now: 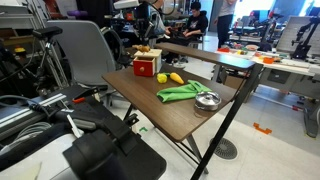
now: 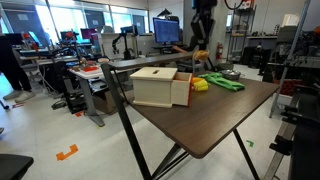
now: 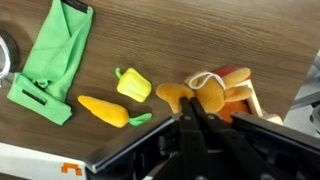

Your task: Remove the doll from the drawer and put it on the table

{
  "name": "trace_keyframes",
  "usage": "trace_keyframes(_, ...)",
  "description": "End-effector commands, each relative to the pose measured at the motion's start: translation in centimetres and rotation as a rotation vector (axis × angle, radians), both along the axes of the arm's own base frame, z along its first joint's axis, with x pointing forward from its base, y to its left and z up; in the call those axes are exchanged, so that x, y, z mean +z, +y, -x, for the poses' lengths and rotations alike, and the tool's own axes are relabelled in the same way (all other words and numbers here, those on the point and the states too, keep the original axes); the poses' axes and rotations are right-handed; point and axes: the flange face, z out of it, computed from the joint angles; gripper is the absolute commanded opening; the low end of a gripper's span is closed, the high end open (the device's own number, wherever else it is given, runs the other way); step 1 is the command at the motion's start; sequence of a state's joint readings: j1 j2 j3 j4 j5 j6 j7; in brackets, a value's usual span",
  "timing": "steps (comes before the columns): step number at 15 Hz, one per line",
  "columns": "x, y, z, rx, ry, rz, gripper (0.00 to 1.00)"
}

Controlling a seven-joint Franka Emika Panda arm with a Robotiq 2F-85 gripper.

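Observation:
The doll (image 3: pixel 205 95) goes past the open drawer's front and down in my gripper next for release, since the bare tabletop beyond that front lies below my gripper.
In the wrist view the orange-yellow doll (image 3: pixel 205 95) with a white loop on its head lies over the open drawer (image 3: pixel 255 100) at the table's edge. My gripper (image 3: pixel 192 108) is shut on the doll's lower limb. In both exterior views the arm reaches down over the small red drawer unit (image 1: pixel 146 68) (image 2: pixel 158 88), which has a tan wooden top and stands on the dark brown table (image 1: pixel 170 115) (image 2: pixel 215 115). There my gripper (image 1: pixel 150 47) hangs just above the drawer unit, and the doll can be seen held in it.
A yellow toy pepper (image 3: pixel 132 83) and an orange carrot (image 3: pixel 108 110) lie beside the doll. A green cloth (image 3: pixel 55 55) (image 1: pixel 185 91) lies further along, with a metal bowl (image 1: pixel 207 100) past it. Chairs and desks stand around the table.

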State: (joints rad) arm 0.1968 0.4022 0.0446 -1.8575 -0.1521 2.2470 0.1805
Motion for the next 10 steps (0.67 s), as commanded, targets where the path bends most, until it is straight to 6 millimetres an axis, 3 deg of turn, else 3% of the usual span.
trace_keyframes(1,-1.8,-3.4,3.0,-0.024,0.048,0.008,0.01)
trace_keyframes(4,-4.6,-5.8,4.4,-0.064,0.109,0.013,0.01)
trace_keyframes(10,-9.4,-10.1,5.3,-0.156,0.144,0.048,0.01)
